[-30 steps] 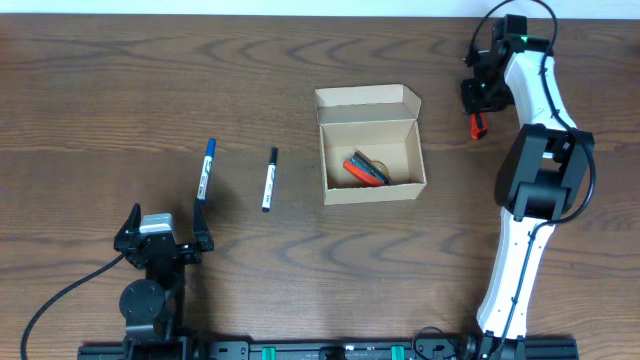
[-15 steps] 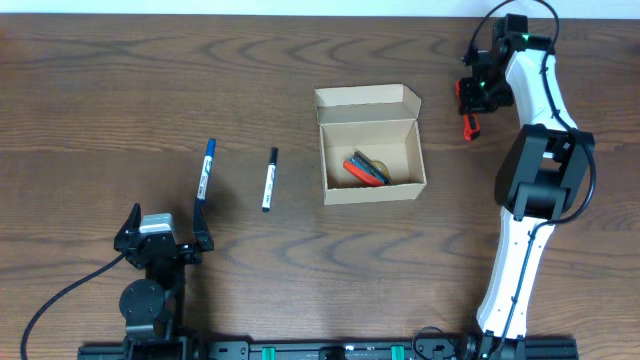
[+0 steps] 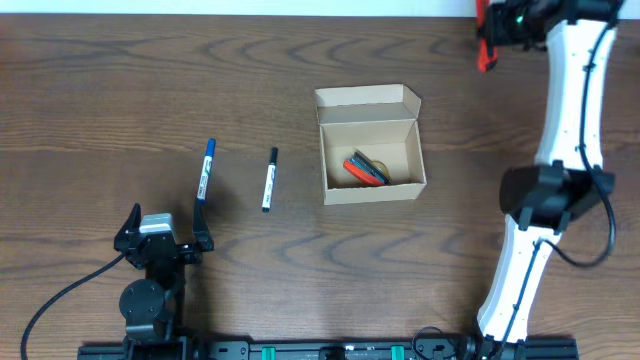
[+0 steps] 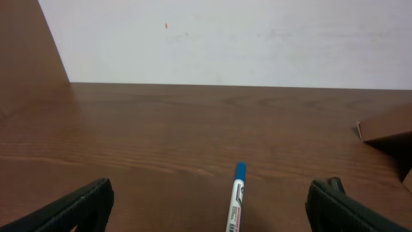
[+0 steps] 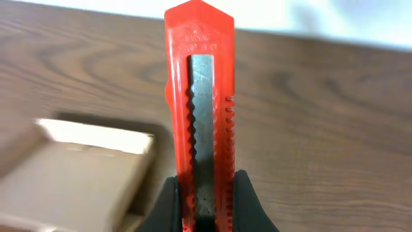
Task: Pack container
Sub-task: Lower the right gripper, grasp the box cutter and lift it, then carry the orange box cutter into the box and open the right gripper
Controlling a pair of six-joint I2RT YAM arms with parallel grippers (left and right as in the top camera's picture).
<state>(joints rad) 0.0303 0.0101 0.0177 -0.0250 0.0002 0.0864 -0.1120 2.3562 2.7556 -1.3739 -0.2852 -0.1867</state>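
My right gripper should go back and left in the overhead view, then down to release the knife inside the container [image 3: 370,145], as its flap is open.
The tan cardboard container [image 3: 370,145] stands open at the table's middle, its lid flap folded back, with red and dark items inside. It also shows in the right wrist view [image 5: 71,174]. My right gripper [image 3: 487,40] is raised at the far right and is shut on a red utility knife [image 5: 199,96], also seen from overhead [image 3: 485,45]. A blue marker [image 3: 205,170] and a black marker [image 3: 268,180] lie left of the container. My left gripper [image 4: 206,209] is open near the front left, with the blue marker [image 4: 235,203] between its fingers' line of view.
The right arm [image 3: 560,130] rises along the table's right side. A white wall [image 4: 225,38] lies beyond the table's far edge. A corner of the container [image 4: 386,125] shows at the right of the left wrist view.
My right gripper has lifted the red utility knife off the table and carried it up toward the far edge. The left arm, the markers and the container have not moved.
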